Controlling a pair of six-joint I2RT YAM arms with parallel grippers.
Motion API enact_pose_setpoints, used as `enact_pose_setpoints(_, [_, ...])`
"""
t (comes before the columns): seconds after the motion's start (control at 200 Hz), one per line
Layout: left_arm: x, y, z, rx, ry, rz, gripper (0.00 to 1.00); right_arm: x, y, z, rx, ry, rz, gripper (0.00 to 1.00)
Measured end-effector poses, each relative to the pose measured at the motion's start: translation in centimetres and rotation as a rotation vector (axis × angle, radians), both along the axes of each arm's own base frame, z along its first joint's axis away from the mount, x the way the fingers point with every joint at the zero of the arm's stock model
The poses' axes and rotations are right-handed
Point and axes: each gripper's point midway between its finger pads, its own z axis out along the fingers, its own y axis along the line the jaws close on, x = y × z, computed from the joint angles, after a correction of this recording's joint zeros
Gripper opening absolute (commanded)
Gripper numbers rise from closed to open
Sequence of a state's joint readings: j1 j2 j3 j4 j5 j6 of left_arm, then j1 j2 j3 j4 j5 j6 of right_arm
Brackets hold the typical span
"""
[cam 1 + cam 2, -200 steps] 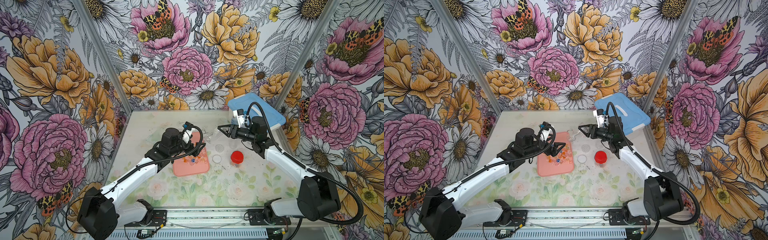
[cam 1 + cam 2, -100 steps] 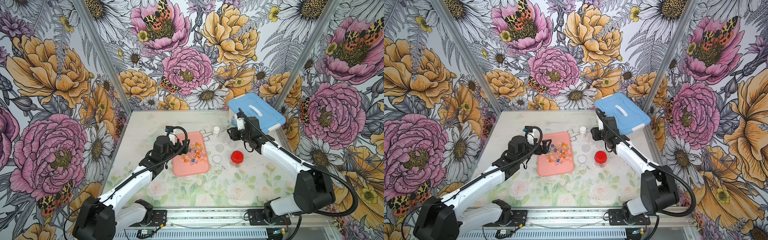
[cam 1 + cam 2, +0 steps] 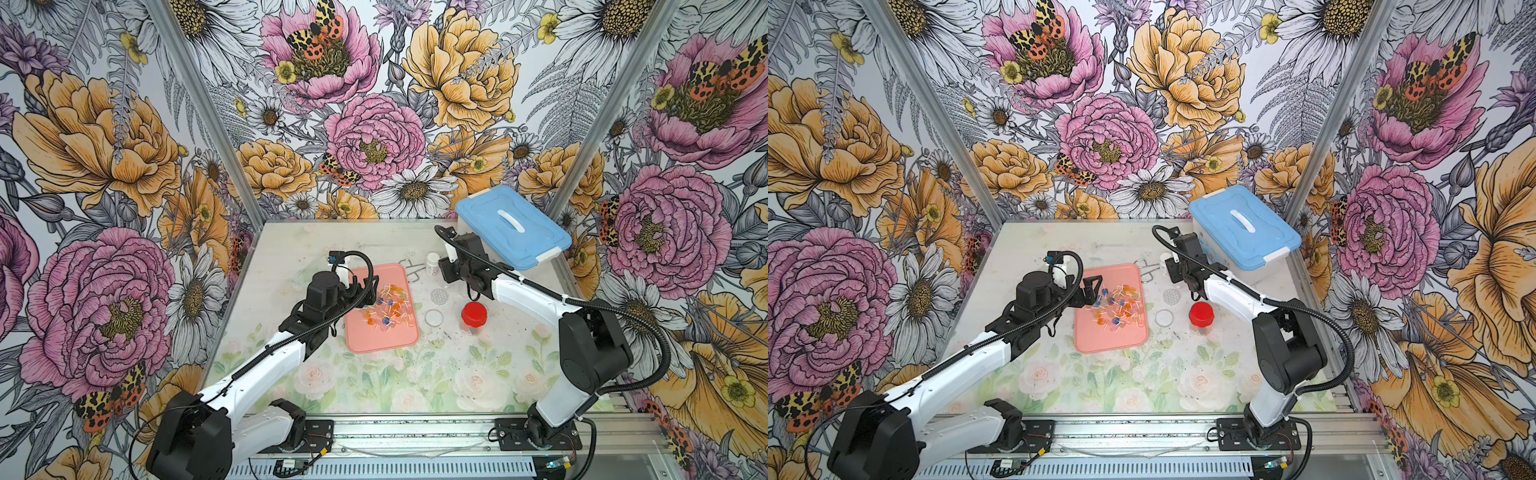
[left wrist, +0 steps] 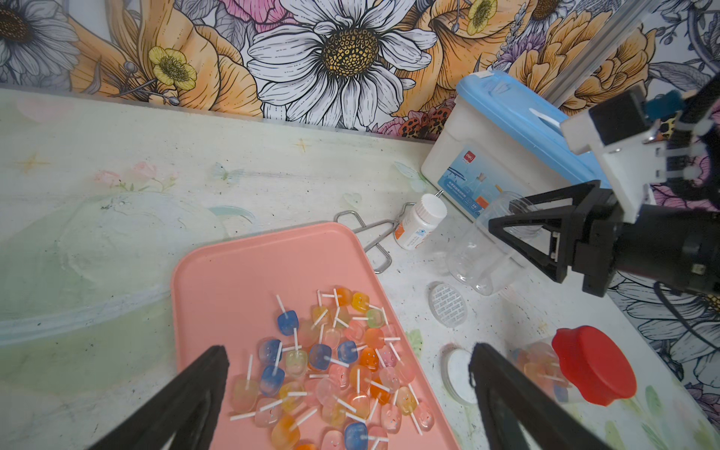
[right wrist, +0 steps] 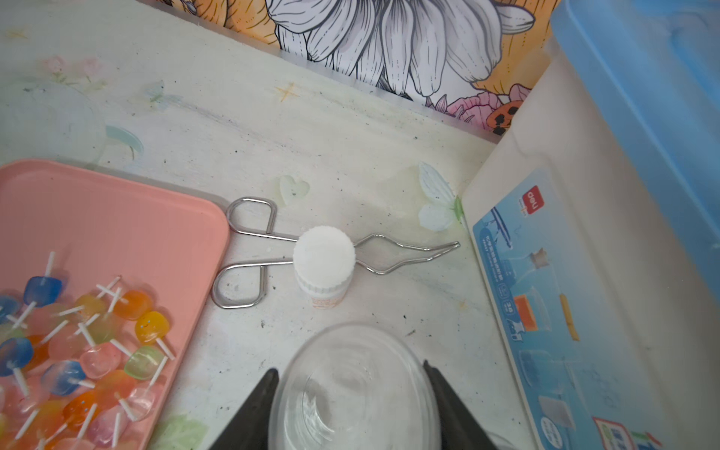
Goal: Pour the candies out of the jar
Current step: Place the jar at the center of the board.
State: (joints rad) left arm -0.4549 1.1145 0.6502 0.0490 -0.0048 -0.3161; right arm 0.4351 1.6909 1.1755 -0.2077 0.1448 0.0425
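My right gripper should next lower the clear jar (image 4: pixel 483 253) onto the bare tabletop between the white bottle and the seal disc and release it, because the jar already looks empty.
The candies (image 3: pixel 388 307) (image 3: pixel 1117 307) (image 4: pixel 335 370) (image 5: pixel 78 350) lie heaped on a pink tray (image 3: pixel 374 340) (image 3: pixel 1100 340) (image 4: pixel 241 272) (image 5: pixel 97 218). My left gripper (image 3: pixel 368 286) (image 3: pixel 1092 291) (image 4: pixel 346 350) hangs open over the tray's left side, with nothing between its fingers. My right gripper (image 4: pixel 500 214) (image 5: pixel 350 370) is shut on the clear jar (image 4: pixel 483 253) (image 5: pixel 350 389), which looks empty. It holds the jar mouth up beside the blue-lidded box. In both top views the arm hides the jar.
A blue-lidded box (image 3: pixel 511 224) (image 3: pixel 1241 220) fills the back right corner. Metal tongs (image 5: pixel 265 253) and a small white bottle (image 5: pixel 323 261) (image 3: pixel 432 262) lie between tray and box. A red-lidded jar (image 3: pixel 473 313) (image 4: pixel 592 362) with candies, a white lid (image 3: pixel 433 318) and a seal disc (image 3: pixel 439 296) sit right of the tray.
My right gripper has lowered the jar beside the box. My left gripper has drawn back a little to the left.
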Motion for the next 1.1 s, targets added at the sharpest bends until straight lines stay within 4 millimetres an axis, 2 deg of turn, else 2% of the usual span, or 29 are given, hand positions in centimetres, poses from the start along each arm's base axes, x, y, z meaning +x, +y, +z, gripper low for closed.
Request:
enact_pose_setpoints(0.405, [-0.1,0.1,-0.3,0.003,0.005,0.000,0.99,1.0,0.0,-1.6,0.027,-0.051,-0.034,0.42])
enact_pose_setpoints(0.765, [-0.3,0.2,0.4,-0.006,-0.014,0.003,0.99,1.8,0.4,-2.8,0.040,-0.059,-0.041,0.43])
enact_pose_setpoints(0.881, [-0.4,0.3,0.1,-0.002,-0.008,0.003,0.99,1.7,0.4,-3.1,0.045,-0.056,-0.045,0.49])
enact_pose_setpoints(1.101, [-0.5,0.3,0.0,-0.002,-0.006,0.003,0.99,1.7,0.4,-3.1,0.055,-0.051,-0.049,0.66])
